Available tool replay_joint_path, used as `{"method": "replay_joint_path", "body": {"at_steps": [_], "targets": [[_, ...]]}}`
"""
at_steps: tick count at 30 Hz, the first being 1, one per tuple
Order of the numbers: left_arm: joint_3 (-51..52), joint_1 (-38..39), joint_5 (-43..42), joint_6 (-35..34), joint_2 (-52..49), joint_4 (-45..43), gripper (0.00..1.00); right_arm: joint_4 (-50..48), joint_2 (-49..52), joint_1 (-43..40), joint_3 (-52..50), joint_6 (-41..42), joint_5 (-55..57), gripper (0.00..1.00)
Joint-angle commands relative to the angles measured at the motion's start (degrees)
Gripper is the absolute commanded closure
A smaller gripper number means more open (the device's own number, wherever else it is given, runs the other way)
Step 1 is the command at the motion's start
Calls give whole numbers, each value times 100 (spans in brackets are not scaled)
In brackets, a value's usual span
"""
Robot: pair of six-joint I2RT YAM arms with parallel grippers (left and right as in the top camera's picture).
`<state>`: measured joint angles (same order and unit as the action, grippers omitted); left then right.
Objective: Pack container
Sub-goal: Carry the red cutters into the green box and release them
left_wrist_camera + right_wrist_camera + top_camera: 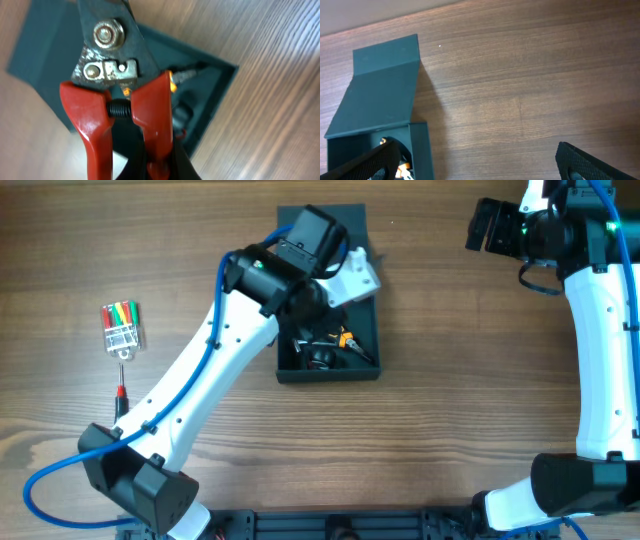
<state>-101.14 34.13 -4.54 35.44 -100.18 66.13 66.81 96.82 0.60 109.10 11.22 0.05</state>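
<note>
I will next lower the red cutters with my left gripper onto the dark tools in the container and let go, since its open inside is below and the lid is folded clear.
The dark teal-grey container stands open at the table's middle back, its flap lid folded away from me. My left gripper hangs over the box, shut on one handle of red-handled pliers. The pliers' metal head points out over the container. Dark tools with orange parts lie inside the box. My right gripper is open and empty at the far right back. The right wrist view shows its fingers wide apart above bare wood, with the container at the left.
A clear case of coloured bits lies at the left of the table. A small red-handled screwdriver lies just in front of it, next to my left arm.
</note>
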Motion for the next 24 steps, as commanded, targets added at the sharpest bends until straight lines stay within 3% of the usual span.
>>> {"method": "replay_joint_path", "body": {"at_steps": [1,10,24], "targets": [[-42,-175,151,638,-205,-199,96,17,96,28,-11,-79,-11,0],[-39,-713,-267,636,-964,-223,96,13,96,28,-11,-79,-9,0],[-9,-741,-485,638,-1696,-240,96,7,96,28,-11,-96,-7,0]]}}
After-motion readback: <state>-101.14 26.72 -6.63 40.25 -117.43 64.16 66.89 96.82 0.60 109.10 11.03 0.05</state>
